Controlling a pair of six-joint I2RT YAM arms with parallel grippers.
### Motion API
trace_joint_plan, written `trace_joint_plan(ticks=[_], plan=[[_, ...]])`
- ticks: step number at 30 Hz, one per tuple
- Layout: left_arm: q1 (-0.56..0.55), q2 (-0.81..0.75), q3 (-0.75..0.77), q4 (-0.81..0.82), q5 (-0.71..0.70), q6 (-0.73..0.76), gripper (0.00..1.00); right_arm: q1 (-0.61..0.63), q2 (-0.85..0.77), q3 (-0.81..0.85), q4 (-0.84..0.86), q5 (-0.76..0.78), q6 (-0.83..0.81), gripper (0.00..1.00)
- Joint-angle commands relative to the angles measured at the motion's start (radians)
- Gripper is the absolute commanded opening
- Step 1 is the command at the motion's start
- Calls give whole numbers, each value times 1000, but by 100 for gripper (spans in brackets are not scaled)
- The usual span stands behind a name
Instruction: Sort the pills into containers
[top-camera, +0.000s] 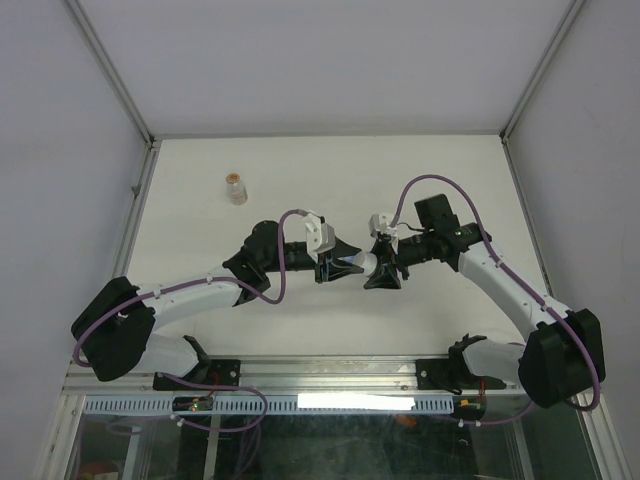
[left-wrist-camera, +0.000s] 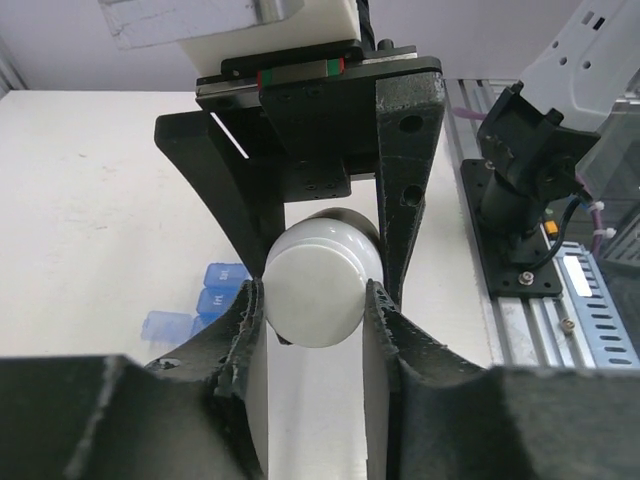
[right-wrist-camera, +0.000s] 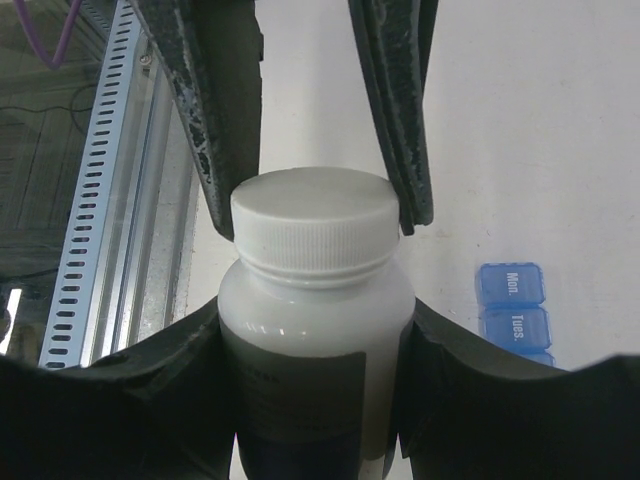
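Observation:
I will carry the cap to the left in the top view next with my left gripper. Then I will lower it and let go of it on the open tabletop, clear of the organiser below.
A white pill bottle with a white screw cap hangs above the table between both arms. My right gripper is shut on the bottle's body. My left gripper is shut on the cap, one finger on each side. In the top view the left gripper and right gripper meet at mid-table. The blue pill organiser lies on the table below; its lids read Mon. and Tues. No loose pills show.
A small clear bottle with tan-orange contents stands at the far left of the white table. A slotted metal rail runs along the near table edge. The right arm's base stands beside it.

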Motion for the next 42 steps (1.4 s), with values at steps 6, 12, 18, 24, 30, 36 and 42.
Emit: trace_joint_plan(ticks=[6, 12, 18, 24, 30, 36, 42], plan=[[21, 1, 22, 122, -73, -203, 0, 9, -14, 44, 3, -55, -11, 0], [20, -17, -30, 225, -207, -541, 0, 8, -6, 43, 6, -46, -6, 0], [-69, -87, -63, 125, -505, -625, 0, 9, -4, 43, 12, -37, 1, 0], [-151, -121, -2, -54, -784, -670, 0, 9, -1, 42, 13, -32, 2, 0], [-153, -143, 11, -97, -828, -747, 0, 9, -1, 43, 13, -30, 4, 0], [-153, -160, 33, -191, -888, -860, 0, 8, -2, 43, 13, -34, 6, 0], [-153, -114, 112, -314, -883, -965, 0, 7, 1, 43, 15, -32, 6, 0]])
